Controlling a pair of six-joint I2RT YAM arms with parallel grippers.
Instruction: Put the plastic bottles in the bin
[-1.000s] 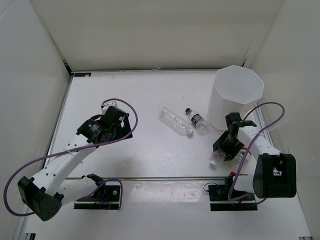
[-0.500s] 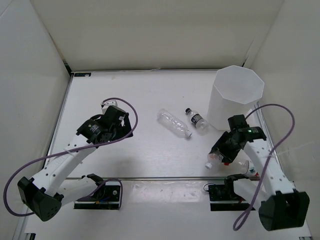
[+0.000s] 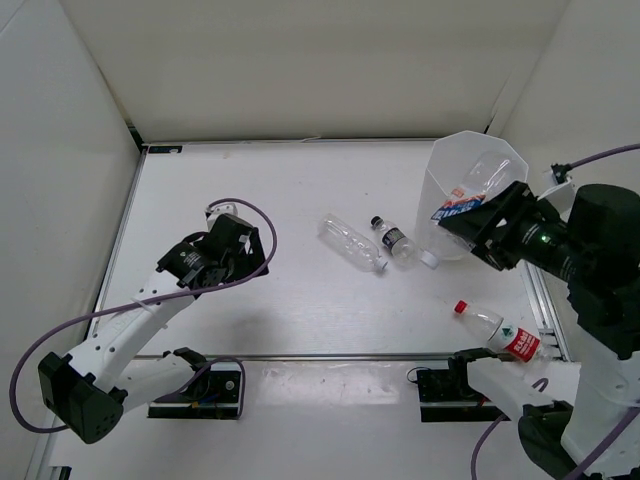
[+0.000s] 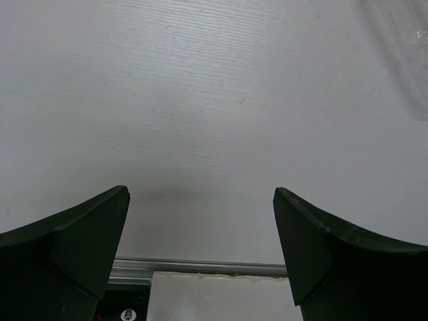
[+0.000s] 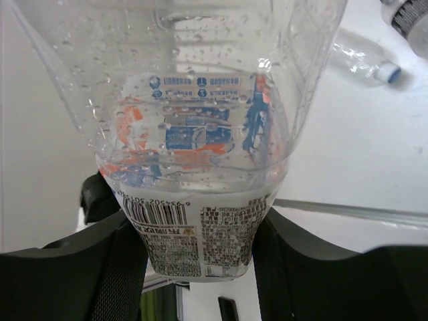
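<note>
My right gripper's fingers are still short of the bin's opening, so next the gripper will move outward over the opening of the white bin to release the clear bottle with the blue-orange label.
My right gripper is raised high and shut on a clear bottle with a blue-orange label and a white cap; in the top view this bottle overlaps the white faceted bin. In the right wrist view the fingers clamp its labelled part. The long clear bottle and the short black-capped bottle lie at mid-table. The red-capped bottle lies at the near right. My left gripper is open and empty, low over bare table.
White walls enclose the table on three sides. A metal rail runs along the near edge, with the arm bases behind it. The long bottle's cap end and the black-capped bottle show far below in the right wrist view.
My right arm has lifted the bottle from the near-right table up toward the bin. The red-capped bottle beneath it is uncovered. The left arm has barely moved.
</note>
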